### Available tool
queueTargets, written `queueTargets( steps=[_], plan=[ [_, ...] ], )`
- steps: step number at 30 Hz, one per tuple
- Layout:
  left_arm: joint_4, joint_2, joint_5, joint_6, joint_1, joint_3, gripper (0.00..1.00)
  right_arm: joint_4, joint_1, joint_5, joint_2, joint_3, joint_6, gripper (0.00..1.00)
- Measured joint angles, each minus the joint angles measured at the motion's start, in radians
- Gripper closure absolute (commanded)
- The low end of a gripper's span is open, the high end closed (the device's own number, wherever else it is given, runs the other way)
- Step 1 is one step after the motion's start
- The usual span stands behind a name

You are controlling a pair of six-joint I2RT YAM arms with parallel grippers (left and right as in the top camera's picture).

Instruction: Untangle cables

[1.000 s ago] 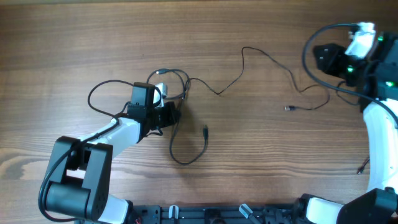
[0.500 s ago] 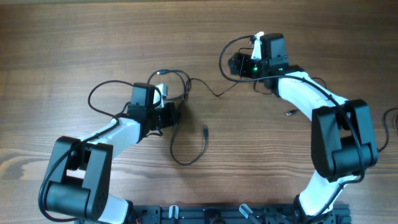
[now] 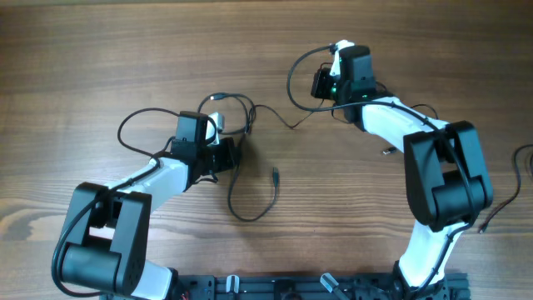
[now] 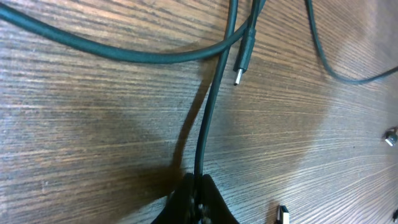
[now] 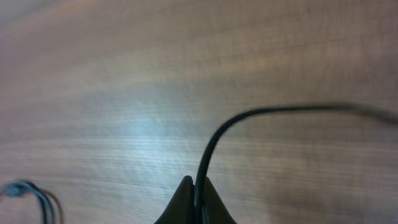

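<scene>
The long cord goes to the right in the overhead view with my right gripper next, for release over bare far tabletop, since the cord runs into the tangle [image 3: 233, 108].
The cables lie as thin black cords on the wooden table, knotted in a small tangle [image 3: 233, 108] at centre left. From it a loop [image 3: 250, 215] runs toward the front and ends in a small plug [image 3: 275, 175]. My left gripper [image 3: 225, 155] is shut on a cord just below the tangle; the left wrist view shows that cord [image 4: 208, 118] rising from the closed jaws [image 4: 198, 186] past a plug tip [image 4: 244, 59]. My right gripper [image 3: 322, 85] is shut on the long cord [image 3: 287, 123] that leads right from the tangle; in the right wrist view that cord [image 5: 214, 143] curves up out of the shut gripper [image 5: 198, 190].
A loose plug [image 3: 387, 151] of the long cord lies right of centre, beside the right arm. Thicker black arm wires [image 3: 293, 75] loop at the left arm [image 3: 133, 117] and above the right wrist. Both arm bases stand at the front edge.
The right arm swung in from the far right to the long cord at centre and its jaws closed on it. The left arm and the tangle have not moved.
</scene>
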Motion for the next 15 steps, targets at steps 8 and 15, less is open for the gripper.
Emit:
queueTargets(
  steps=[8,15],
  plan=[
    [-0.034,0.000,-0.013,0.000,-0.001,0.000,0.96,0.061,-0.303,0.029,-0.437,0.213,-0.193,0.96],
    [-0.053,-0.003,-0.034,0.000,-0.003,0.007,0.96,0.113,-0.532,0.043,-0.454,0.227,-0.344,0.96]
  ],
)
